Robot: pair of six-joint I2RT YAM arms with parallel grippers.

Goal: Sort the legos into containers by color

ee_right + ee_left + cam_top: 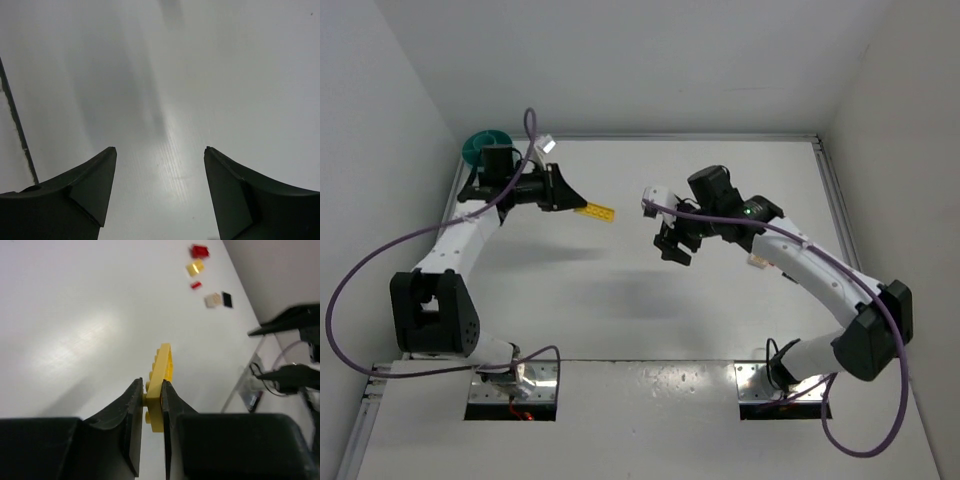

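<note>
My left gripper swings outward and to the left in the top view, over the teal bowl [483, 147], next and releases, since only bare table lies below.
My left gripper [578, 204] is shut on a long yellow lego plate [596, 211] and holds it above the table at the left rear. In the left wrist view the plate [163, 371] stands edge-on between the two fingers of the gripper [152, 389]. The teal bowl [483, 147] sits in the far left corner, behind the left wrist and partly hidden by it. My right gripper [673, 249] is open and empty over the table's middle; its wrist view [160, 152] shows only bare table between the jaws.
Several loose legos lie far off in the left wrist view: a red one [200, 251], a yellow one [195, 267], a small red one [196, 285], a beige one [213, 300] and a black one [227, 299]. In the top view the right forearm [800, 262] mostly hides them. White walls enclose the table.
</note>
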